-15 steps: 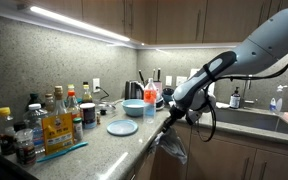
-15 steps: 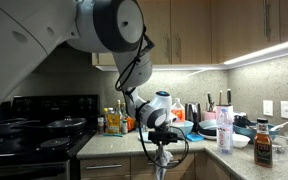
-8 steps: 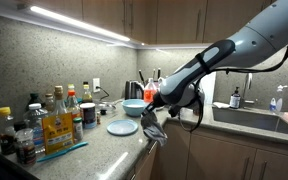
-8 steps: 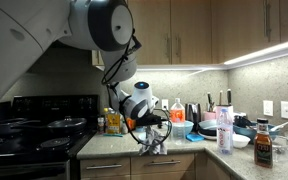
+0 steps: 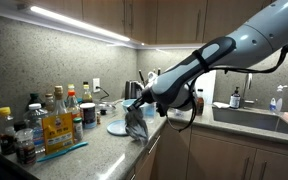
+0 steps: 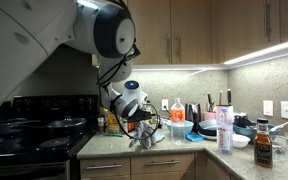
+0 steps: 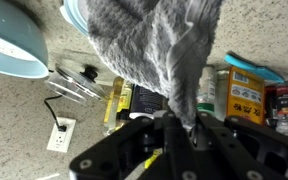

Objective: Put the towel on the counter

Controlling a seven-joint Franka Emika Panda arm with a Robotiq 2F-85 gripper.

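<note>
The bare speckled counter beside the pale blue plate has an open spot below my gripper. I need to lower my gripper toward it and let go of the grey towel point(image 5: 136, 124) there.
A grey towel point(image 5: 136, 124) hangs from my gripper point(image 5: 137, 107) over the speckled counter point(image 5: 94, 148), its lower end at or just above the surface near the front edge. In an exterior view the towel point(image 6: 144, 137) hangs below the gripper point(image 6: 139, 115) near the stove end of the counter point(image 6: 114, 145). In the wrist view the towel point(image 7: 159, 45) fills the middle of the picture, pinched between the shut fingers point(image 7: 172, 125).
A pale blue plate point(image 5: 122, 127) lies just behind the towel and a blue bowl point(image 5: 134, 107) beyond it. Several bottles and jars point(image 5: 54, 118) stand near the stove point(image 6: 34, 130). A sink point(image 5: 254, 117) lies to the far side. More bottles point(image 6: 224, 128) stand along the counter.
The arm has swung from in front of the cabinets up and over the counter, carrying the towel from below the counter edge to above the counter surface near the plate.
</note>
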